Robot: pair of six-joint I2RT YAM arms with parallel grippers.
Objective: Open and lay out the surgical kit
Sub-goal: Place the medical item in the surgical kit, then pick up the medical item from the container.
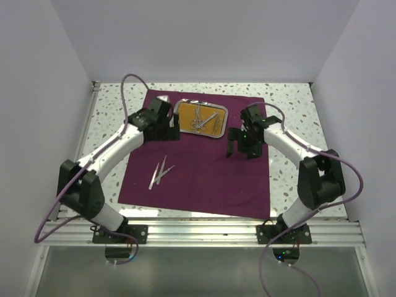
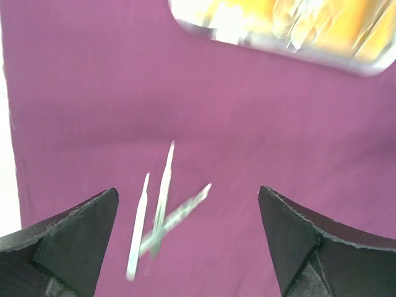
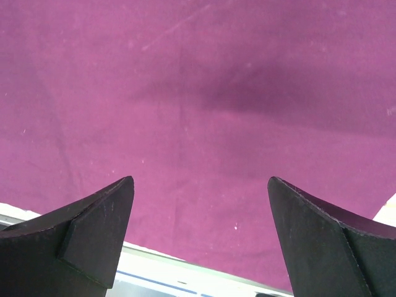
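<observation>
Next, my left gripper moves over the tray and down onto the slanting scissors, since they lie below it and to its right in the top view.
The maroon cloth wrap (image 1: 204, 167) lies spread flat on the table. The small steel tray (image 1: 177, 115), amber inside, stands at the cloth's far edge with several silver instruments (image 1: 201, 119) in it. Slim silver scalpels (image 1: 161, 172) lie crossed on the cloth's near left. My left gripper (image 1: 168, 131) hovers open and empty just left of the tray. Its wrist view shows the scalpels (image 2: 158, 216), the cloth (image 2: 260, 136) and the tray's rim (image 2: 272, 51). My right gripper (image 1: 241, 150) is open and empty over bare cloth (image 3: 198, 93), right of the tray.
The speckled table top (image 1: 297, 111) shows around the cloth. An aluminium rail (image 1: 204, 232) runs along the near edge and shows in the right wrist view (image 3: 185, 272). White walls close in the left, right and far sides. Purple cables (image 1: 127, 93) loop off both arms.
</observation>
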